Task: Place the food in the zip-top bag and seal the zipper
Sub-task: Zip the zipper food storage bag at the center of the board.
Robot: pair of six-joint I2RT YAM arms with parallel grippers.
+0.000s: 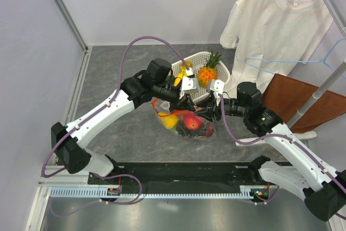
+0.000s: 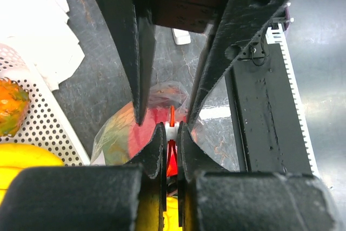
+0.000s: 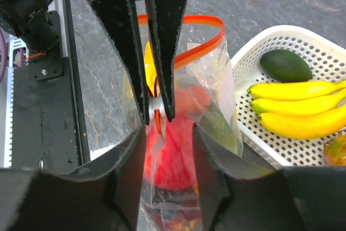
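I next need my left gripper to pull the white slider along the zipper to its other end (image 1: 154, 102), left in the overhead view, since the bag's opening loops open.
The clear zip-top bag (image 1: 186, 124) sits on the dark table in front of the basket, holding food: a red round fruit (image 3: 173, 155), yellow and dark pieces (image 1: 171, 121). Its red-orange zipper (image 3: 197, 23) loops open at the mouth. My left gripper (image 2: 171, 129) is shut on the zipper's small white slider (image 3: 155, 105), with the bag below it. My right gripper (image 3: 168, 131) is open, one finger on each side of the bag just under the left gripper's fingers (image 3: 116, 41). In the top view both grippers, left (image 1: 193, 101) and right (image 1: 208, 104), meet above the bag.
A white mesh basket (image 1: 203, 57) stands just behind the bag with a pineapple (image 1: 208, 72), bananas (image 3: 297, 106) and a dark green avocado (image 3: 284, 64). A white T-shirt (image 1: 275, 25) hangs at the back right above a brown board (image 1: 294, 98). The arms' black base rail (image 1: 184, 174) runs along the near edge.
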